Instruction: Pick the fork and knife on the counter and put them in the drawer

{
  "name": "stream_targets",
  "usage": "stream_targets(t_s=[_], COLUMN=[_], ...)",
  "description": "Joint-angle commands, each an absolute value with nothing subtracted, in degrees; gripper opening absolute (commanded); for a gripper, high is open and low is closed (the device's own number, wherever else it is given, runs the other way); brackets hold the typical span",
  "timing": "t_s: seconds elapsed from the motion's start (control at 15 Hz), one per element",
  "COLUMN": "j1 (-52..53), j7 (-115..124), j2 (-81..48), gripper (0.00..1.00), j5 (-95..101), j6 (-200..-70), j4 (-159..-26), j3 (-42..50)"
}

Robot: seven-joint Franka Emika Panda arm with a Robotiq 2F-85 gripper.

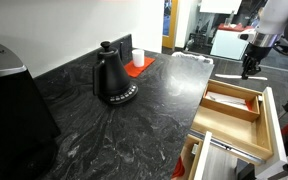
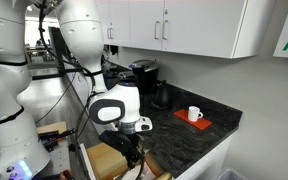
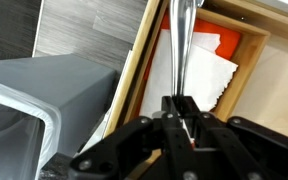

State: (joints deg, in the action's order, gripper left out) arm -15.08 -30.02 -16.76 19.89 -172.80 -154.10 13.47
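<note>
The utensil comes down onto the white paper's edge (image 3: 159,84) beside the drawer's side next and is released. The white paper (image 3: 204,62) in the open drawer lies below my gripper.
My gripper (image 3: 181,112) is shut on a slim silver utensil (image 3: 180,45); only its shaft shows, so I cannot tell whether it is the fork or the knife. It hangs over the light-wood drawer (image 3: 252,62), which is open and holds white paper (image 3: 204,62) and something orange. In both exterior views the gripper (image 1: 249,66) (image 2: 133,150) is above the open drawer (image 1: 227,122) (image 2: 106,160), beside the black speckled counter (image 1: 134,125) (image 2: 189,145). No other utensil shows on the counter.
A black kettle (image 1: 113,78) and a red mat with a white cup (image 1: 137,62) (image 2: 195,115) stand on the counter. A black machine (image 1: 14,110) is at one end. A grey trash bin (image 3: 54,95) lies beside the drawer.
</note>
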Motion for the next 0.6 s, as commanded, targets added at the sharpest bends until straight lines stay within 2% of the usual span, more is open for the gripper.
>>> stream_targets(t_s=[0.0, 0.53], j1=[-18.0, -21.1], j7=[-31.3, -30.5], j2=[-21.2, -29.9], gripper=[0.06, 0.06], j5=[18.7, 18.1], j6=[-173.6, -173.6], j4=[-150.4, -143.2], j3=[10.4, 8.6])
